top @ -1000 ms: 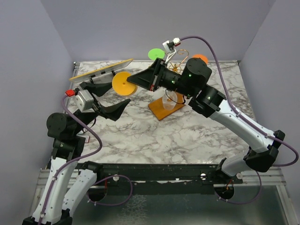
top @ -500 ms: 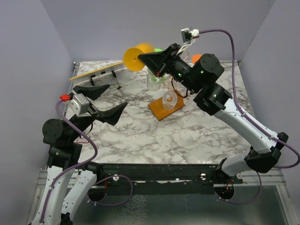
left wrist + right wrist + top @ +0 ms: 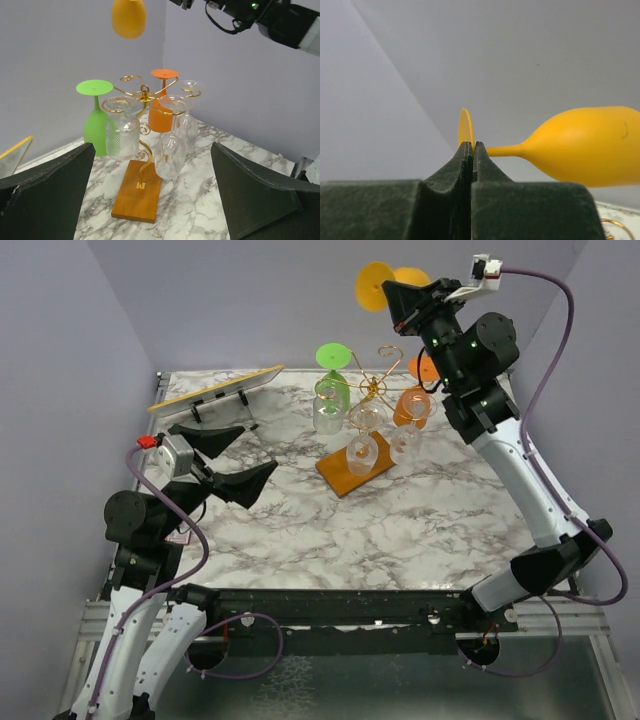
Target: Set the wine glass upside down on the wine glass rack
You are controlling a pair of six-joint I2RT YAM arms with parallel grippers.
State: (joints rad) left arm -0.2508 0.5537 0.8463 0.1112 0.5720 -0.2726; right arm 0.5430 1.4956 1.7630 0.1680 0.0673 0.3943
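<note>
The right gripper will next go down to the empty rear gold spiral (image 3: 618, 224) below and turn the sideways glass bowl-down, to release its foot (image 3: 465, 131) on the wire.
A yellow wine glass (image 3: 377, 287) is held high above the table, over the back of the wine glass rack (image 3: 372, 390). My right gripper (image 3: 397, 298) is shut on the thin edge of its foot (image 3: 465, 131), and its stem and bowl (image 3: 590, 150) lie sideways. From the left wrist view the bowl (image 3: 128, 17) hangs above the rack's gold spiral arms (image 3: 145, 92). The rack's orange-brown base (image 3: 137, 192) rests on the marble. My left gripper (image 3: 258, 448) stands open and empty, left of the rack.
Upside-down glasses are on or beside the rack: a green one (image 3: 332, 390), an orange one (image 3: 412, 405), a patterned clear one (image 3: 122, 132) and smooth clear ones (image 3: 170, 150). A tilted yellow-edged board (image 3: 215, 390) stands at the back left. Purple walls close in.
My right arm has swung the yellow glass from the left of the rack up and to the right, high above it. The left gripper's fingers have spread wider.
</note>
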